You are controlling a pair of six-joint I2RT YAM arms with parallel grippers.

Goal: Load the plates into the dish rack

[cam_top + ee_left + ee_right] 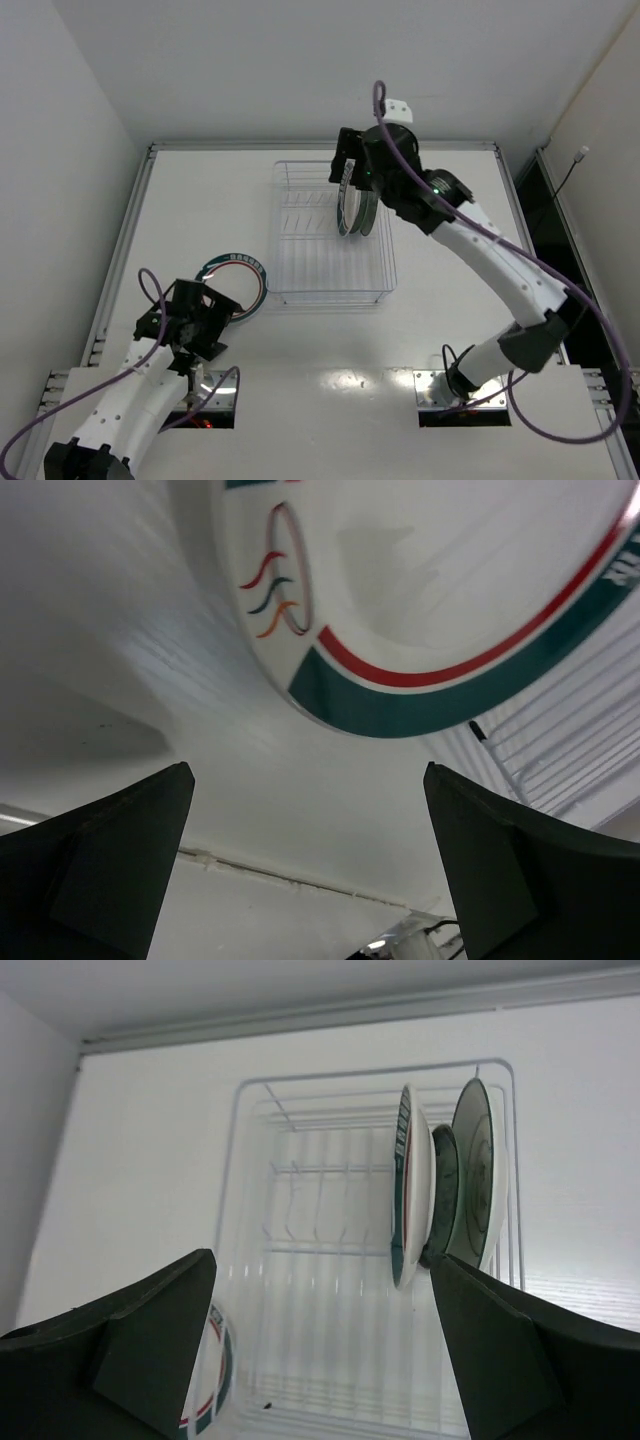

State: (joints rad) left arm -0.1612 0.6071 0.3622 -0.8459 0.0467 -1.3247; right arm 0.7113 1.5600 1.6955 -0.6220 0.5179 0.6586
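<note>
The flat plate's near rim point(306, 693) lies below and outward, so next I will move my left gripper down and ease outward with open fingers around that rim.
The clear dish rack point(300, 262) stands mid-table and also shows in the right wrist view point(330, 1260). Three plates stand upright at its right end: a white plate with a green-and-red rim point(410, 1200), a small teal plate point(443, 1205) and a grey plate point(478, 1185). They show as a group from above point(355, 208). My right gripper point(345, 162) point(322, 1260) hovers open and empty over the rack, right above them at their back end. A fourth banded plate point(240, 272) point(450, 580) lies flat on the table left of the rack. My left gripper point(205, 318) point(307, 780) is open and empty just short of its near rim.
The rack's corner and tines point(560, 750) lie close to the right of the flat plate. A raised rim point(130, 230) edges the table on the left and back. White walls enclose the table.
</note>
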